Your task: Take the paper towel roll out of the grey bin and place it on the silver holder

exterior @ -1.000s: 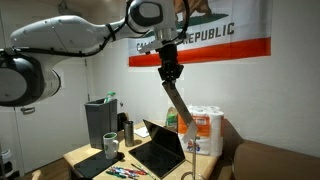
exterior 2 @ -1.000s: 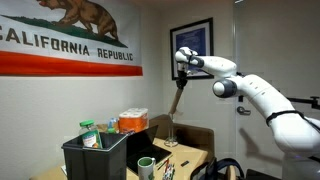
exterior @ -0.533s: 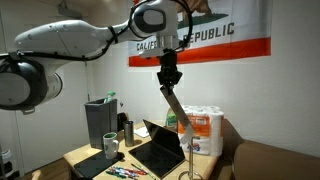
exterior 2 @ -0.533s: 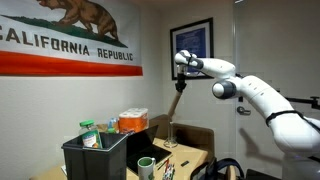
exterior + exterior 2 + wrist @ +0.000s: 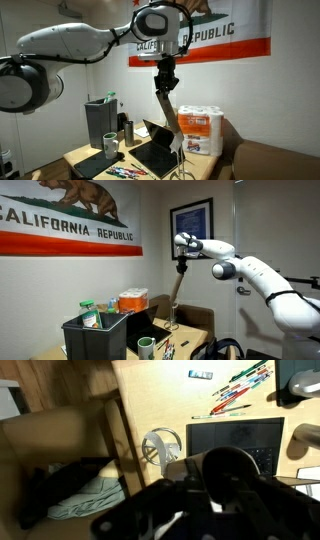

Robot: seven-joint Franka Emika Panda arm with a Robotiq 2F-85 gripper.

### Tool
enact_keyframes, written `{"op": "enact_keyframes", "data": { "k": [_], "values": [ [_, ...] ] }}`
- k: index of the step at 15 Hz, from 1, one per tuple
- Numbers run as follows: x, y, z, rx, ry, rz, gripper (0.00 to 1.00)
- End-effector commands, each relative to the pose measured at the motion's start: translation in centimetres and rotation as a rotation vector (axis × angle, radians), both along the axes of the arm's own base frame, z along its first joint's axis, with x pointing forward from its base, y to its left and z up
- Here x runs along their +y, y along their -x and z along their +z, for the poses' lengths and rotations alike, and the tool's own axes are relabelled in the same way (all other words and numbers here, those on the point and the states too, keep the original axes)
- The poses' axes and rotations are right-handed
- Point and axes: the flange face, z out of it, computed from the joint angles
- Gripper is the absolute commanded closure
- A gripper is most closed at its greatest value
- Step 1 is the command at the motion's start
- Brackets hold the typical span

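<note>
Next, my gripper will lower, tilting the paper towel roll (image 5: 170, 115) upright over the silver holder's rod (image 5: 181, 160) to release it there, as the rod stands below my gripper.
My gripper (image 5: 165, 80) (image 5: 181, 266) is shut on the top of the paper towel roll (image 5: 170, 115) (image 5: 178, 286), a thin brown cardboard tube that is tilted. Its lower end is already on the silver holder's rod, and the holder (image 5: 184, 163) (image 5: 172, 315) moves along with it. In the wrist view the paper towel roll (image 5: 225, 472) shows end-on as a dark round opening between the fingers, and the silver holder's round wire base (image 5: 160, 447) lies below on the table. The grey bin (image 5: 98, 124) (image 5: 95, 338) stands at the far end of the table.
An open laptop (image 5: 160, 150) (image 5: 235, 435) sits beside the holder. A pack of paper towels (image 5: 203, 130) stands behind it, and a white mug (image 5: 111, 146) and coloured pens (image 5: 125, 172) (image 5: 240, 390) lie near the bin. A brown armchair (image 5: 275, 160) borders the table.
The gripper has shifted slightly sideways over the holder, and the roll has swung nearer to upright. The grip has stayed shut.
</note>
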Motion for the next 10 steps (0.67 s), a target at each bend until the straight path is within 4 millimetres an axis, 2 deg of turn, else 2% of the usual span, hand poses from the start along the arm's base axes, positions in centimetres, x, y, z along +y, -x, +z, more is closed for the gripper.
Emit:
{"op": "enact_keyframes", "data": {
  "k": [1,10],
  "values": [
    [0.0,0.6,-1.2,0.071,-0.02,-0.03,0.96],
    [0.0,0.7,-4.2,0.185,-0.059,-0.036,0.96]
  ]
}}
